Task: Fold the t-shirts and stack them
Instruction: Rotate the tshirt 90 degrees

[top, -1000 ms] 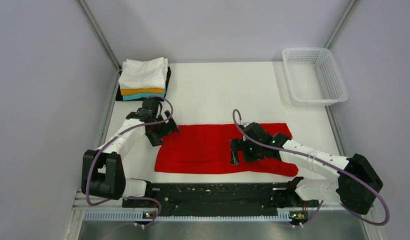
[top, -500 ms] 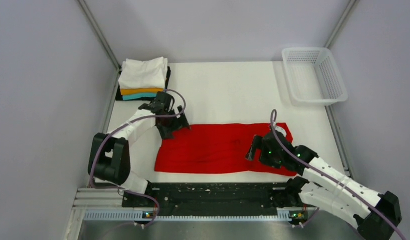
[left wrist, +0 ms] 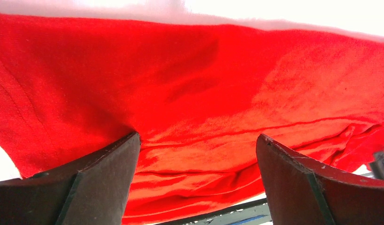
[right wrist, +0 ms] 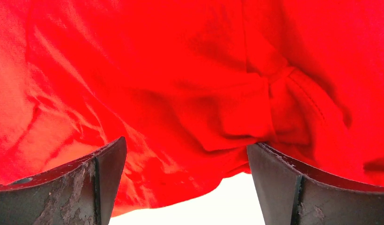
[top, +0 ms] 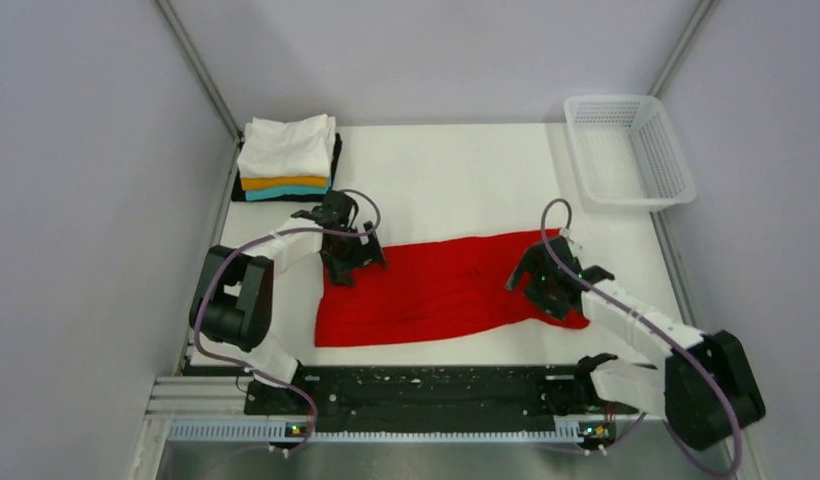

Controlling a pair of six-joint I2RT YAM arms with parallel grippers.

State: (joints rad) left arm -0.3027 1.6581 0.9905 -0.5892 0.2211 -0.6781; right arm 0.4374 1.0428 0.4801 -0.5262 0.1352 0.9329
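Note:
My left gripper moves back to the red t-shirt's near edge by the black bar next, then lowers onto that edge.
The red t-shirt lies spread across the middle of the white table, a little rumpled and skewed. My left gripper is over its far left corner. In the left wrist view that gripper is open, with red cloth between and beyond the fingers. My right gripper is at the shirt's right end. In the right wrist view it is open over a bunched fold of the red cloth. Folded white, orange, teal and black t-shirts are stacked at the back left.
A white mesh basket stands at the back right corner. Grey walls close in the table on both sides. A black rail with the arm bases runs along the near edge.
My left gripper has moved right onto the shirt's far left corner. My right gripper has moved right to the shirt's right end, and the shirt's right side has shifted back and skewed.

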